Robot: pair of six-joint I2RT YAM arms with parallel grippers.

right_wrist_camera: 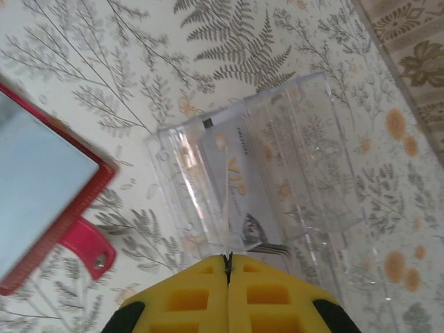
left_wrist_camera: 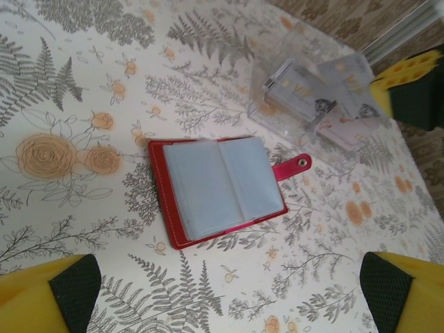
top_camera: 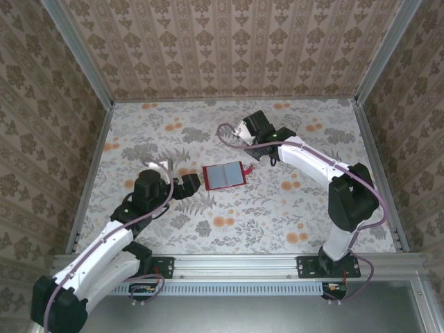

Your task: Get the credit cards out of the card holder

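The VIP card in the clear tray lies below. My right gripper turns and lowers toward it next, releasing its card where others already lie.
The red card holder (top_camera: 223, 177) lies open and flat on the flowered table, grey-blue pockets up (left_wrist_camera: 218, 187), its tab (left_wrist_camera: 295, 166) pointing right. My left gripper (top_camera: 189, 186) hovers just left of it, open, with nothing between the yellow fingers (left_wrist_camera: 227, 267). My right gripper (top_camera: 244, 133) is behind the holder, over a clear tray. Its fingers are shut (right_wrist_camera: 227, 258) on a thin credit card (right_wrist_camera: 227, 222) seen edge-on. Another credit card with "VIP" lettering (right_wrist_camera: 239, 184) lies in the tray.
The clear plastic tray (right_wrist_camera: 319, 159) sits beyond the holder's tab with pale cards in it (left_wrist_camera: 305, 97). Metal rails and patterned walls close off the table's back and sides (top_camera: 229, 99).
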